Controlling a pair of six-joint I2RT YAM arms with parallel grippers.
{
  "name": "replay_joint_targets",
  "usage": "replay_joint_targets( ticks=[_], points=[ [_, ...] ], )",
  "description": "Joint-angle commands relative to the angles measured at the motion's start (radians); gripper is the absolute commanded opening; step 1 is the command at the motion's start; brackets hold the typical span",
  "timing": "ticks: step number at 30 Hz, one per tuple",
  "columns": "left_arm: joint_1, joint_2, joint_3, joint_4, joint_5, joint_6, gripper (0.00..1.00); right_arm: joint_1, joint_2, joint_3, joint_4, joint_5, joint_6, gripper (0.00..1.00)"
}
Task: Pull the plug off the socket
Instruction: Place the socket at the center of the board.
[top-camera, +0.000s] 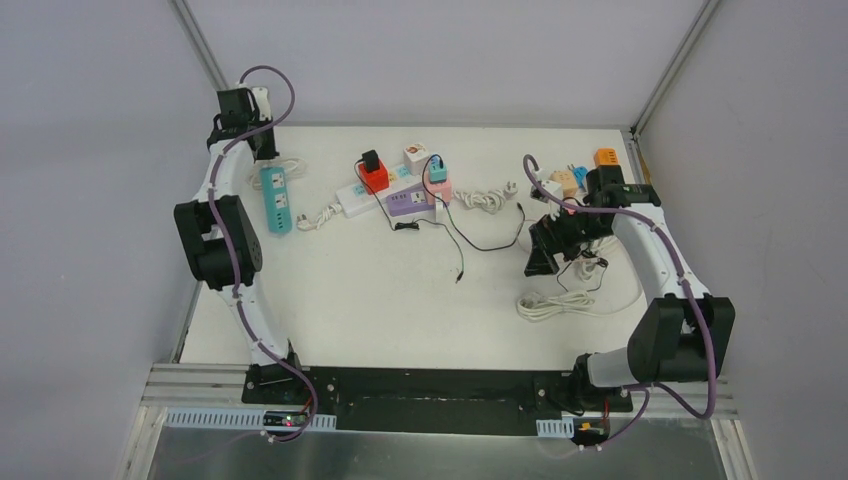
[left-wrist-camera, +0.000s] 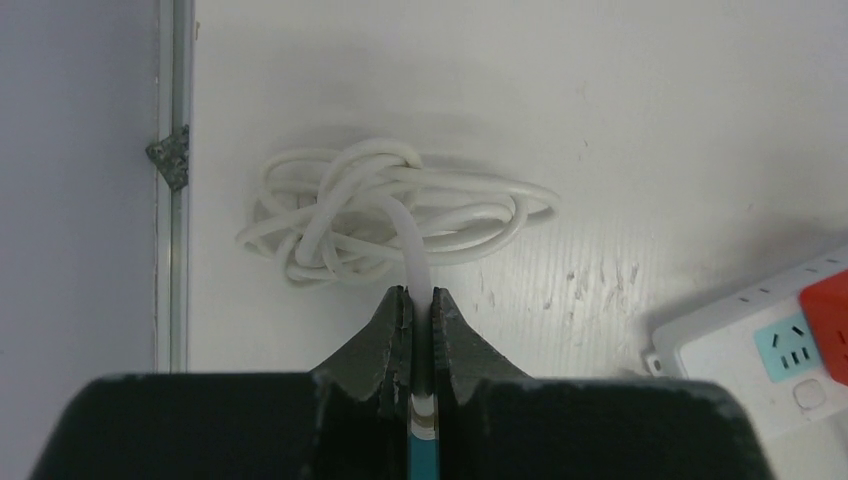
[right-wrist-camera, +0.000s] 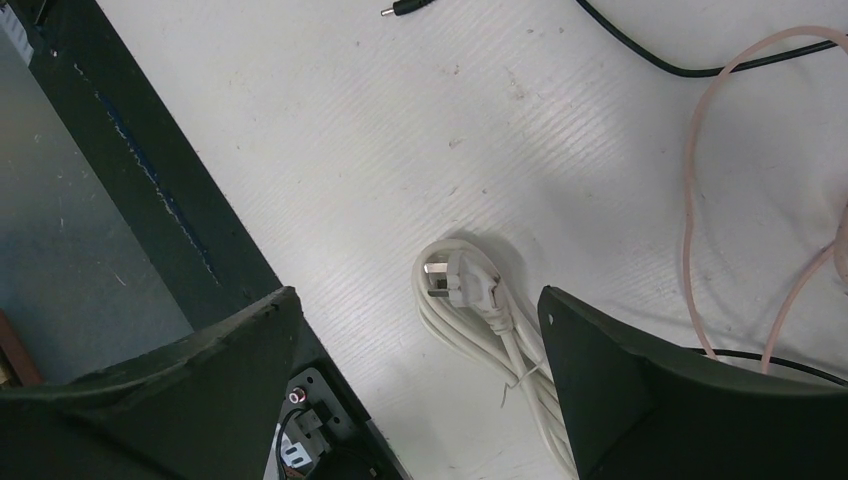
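Observation:
The white cord comes down in my left gripper outward toward the cord's loose coil (top-camera: 291, 167) (left-wrist-camera: 390, 205) next, and the gripper releases it there. The coil lies below and outward of the fingers.
My left gripper (left-wrist-camera: 421, 300) is shut on the white cord (left-wrist-camera: 412, 245) just where it leaves the end of the teal power strip (top-camera: 276, 198), at the far left of the table. The cord's loose coil (left-wrist-camera: 390, 205) lies just beyond the fingertips. A red plug (top-camera: 373, 175) sits in a white power strip (top-camera: 353, 200), and a teal plug (top-camera: 438, 170) sits in a purple strip (top-camera: 408, 203). My right gripper (right-wrist-camera: 418, 295) hangs open above a bundled white cable with a free plug (right-wrist-camera: 462, 285), touching nothing.
A thin black cable (top-camera: 470, 240) trails across the middle of the table. Small adapters (top-camera: 590, 170) cluster at the far right corner. A pink cable (right-wrist-camera: 700, 180) loops beside the right gripper. The black base rail (right-wrist-camera: 150, 190) runs along the near edge.

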Motion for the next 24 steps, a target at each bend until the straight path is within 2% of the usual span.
replay_joint_targets(
  ticks=[1,5,8,11,17,20,24],
  points=[
    [0.011,0.081,0.137,-0.01,0.051,0.059,0.0,0.003,0.009,0.051,-0.017,-0.025,-0.025,0.91],
    [0.011,0.21,0.298,-0.084,0.026,0.084,0.0,0.004,0.009,0.052,-0.019,-0.02,-0.028,0.91],
    [0.01,0.271,0.359,-0.103,0.033,0.04,0.01,0.003,0.008,0.052,-0.019,-0.014,-0.028,0.9],
    [0.012,0.311,0.394,-0.102,0.023,-0.008,0.13,0.004,0.007,0.051,-0.02,-0.017,-0.029,0.9],
    [0.011,0.319,0.432,-0.109,-0.022,-0.059,0.47,0.004,-0.001,0.048,-0.019,-0.019,-0.03,0.9],
    [0.011,0.276,0.44,-0.12,-0.025,-0.062,0.54,0.004,0.001,0.05,-0.02,-0.036,-0.029,0.9],
    [0.011,0.182,0.428,-0.129,-0.029,-0.067,0.59,0.004,-0.002,0.053,-0.026,-0.068,-0.03,0.9]
  ],
)
